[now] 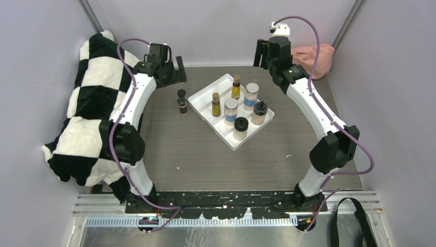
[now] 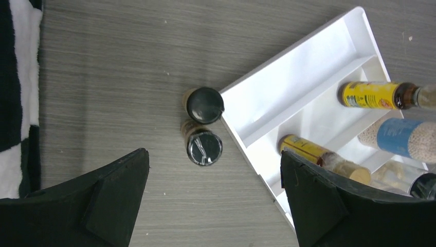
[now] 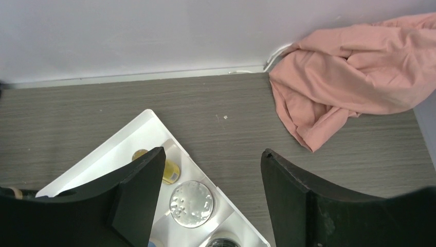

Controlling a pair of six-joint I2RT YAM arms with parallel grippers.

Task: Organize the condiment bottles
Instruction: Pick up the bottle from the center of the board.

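The tray still has an empty section, so my left gripper will next go down onto the farther tiny bottle's black cap [image 1: 181, 93]. The cap stands below its open fingers.
A white tray [image 1: 207, 93] in mid-table holds two slim amber bottles [image 1: 216, 104] [image 1: 236, 87], two silver-lidded blue-labelled jars [image 1: 231, 111] [image 1: 251, 96] and two tan black-capped jars [image 1: 240, 128] [image 1: 259, 112]. Two tiny dark black-capped bottles [image 1: 181, 94] [image 1: 182, 105] stand on the table just left of the tray. My left gripper [image 1: 180, 69] hangs open above them; its wrist view shows both caps [image 2: 204, 105] [image 2: 203, 147] between the wide-apart fingers. My right gripper [image 1: 262, 54] is open and empty, high over the tray's far corner, with a silver lid [image 3: 191, 204] below it.
A black-and-white checked blanket [image 1: 92, 103] drapes over the left side beside the left arm. A pink cloth [image 1: 312, 56] lies in the back right corner. Grey walls close in the table on three sides. The tray's left compartment [image 2: 298, 72] has no bottle in it.
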